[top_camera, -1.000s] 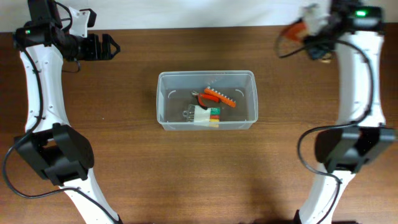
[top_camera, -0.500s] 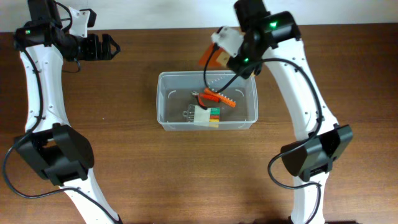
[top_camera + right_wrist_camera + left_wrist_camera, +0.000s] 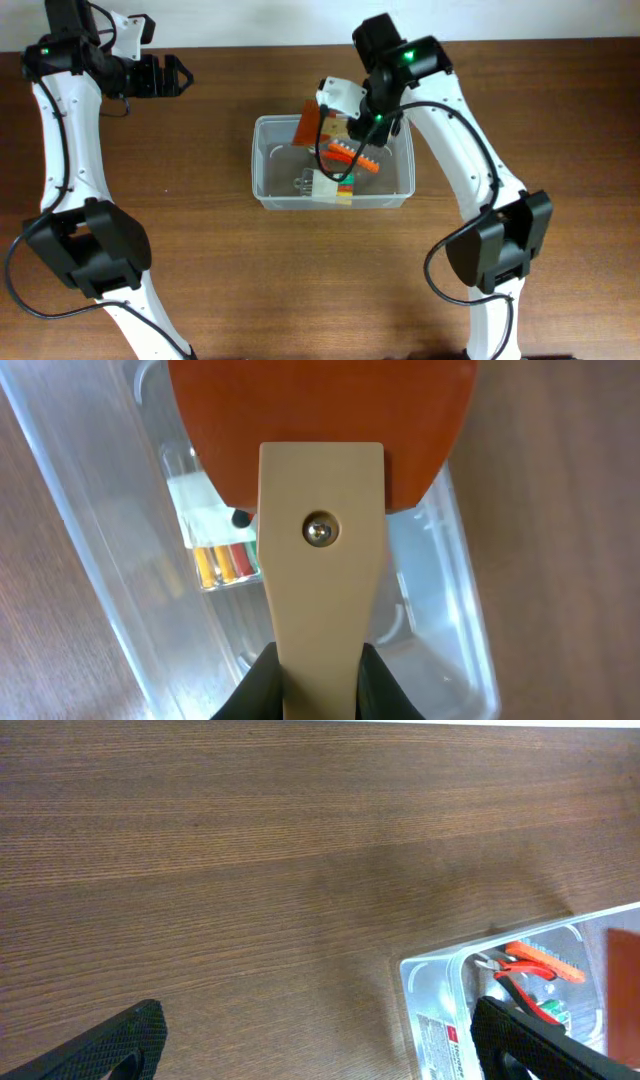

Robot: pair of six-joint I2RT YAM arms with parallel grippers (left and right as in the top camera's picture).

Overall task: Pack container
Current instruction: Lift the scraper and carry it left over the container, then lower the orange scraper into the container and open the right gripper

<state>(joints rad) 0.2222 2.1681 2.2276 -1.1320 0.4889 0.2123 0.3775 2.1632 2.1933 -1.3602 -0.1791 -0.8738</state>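
The scraper in my right gripper goes down between the container's sides toward the orange-red tool [image 3: 356, 157] next, before the gripper opens. The scraper still hangs high over the packed things.
The container [image 3: 258, 165] is a clear plastic tub at the table's middle. It holds an orange-red tool [image 3: 356, 157], a white pack with coloured pieces [image 3: 335, 186] and a small metal part [image 3: 303, 182]. My right gripper [image 3: 352, 112] is shut on a scraper with a beige handle [image 3: 320, 590] and an orange blade [image 3: 320, 430]. The scraper hangs over the tub's back left part [image 3: 450, 600], blade [image 3: 310, 124] tilted down. My left gripper [image 3: 176, 75] is open and empty at the far left. In its wrist view the fingers [image 3: 320, 1055] frame bare table, with the tub [image 3: 435, 1010] at right.
The brown wooden table [image 3: 200, 260] surrounds the tub. A white wall edge [image 3: 260, 20] runs along the table's back. Both arm bases stand near the front corners.
My right arm has swung from the far right back corner to over the tub, carrying the scraper leftward and lower. The left arm has not moved.
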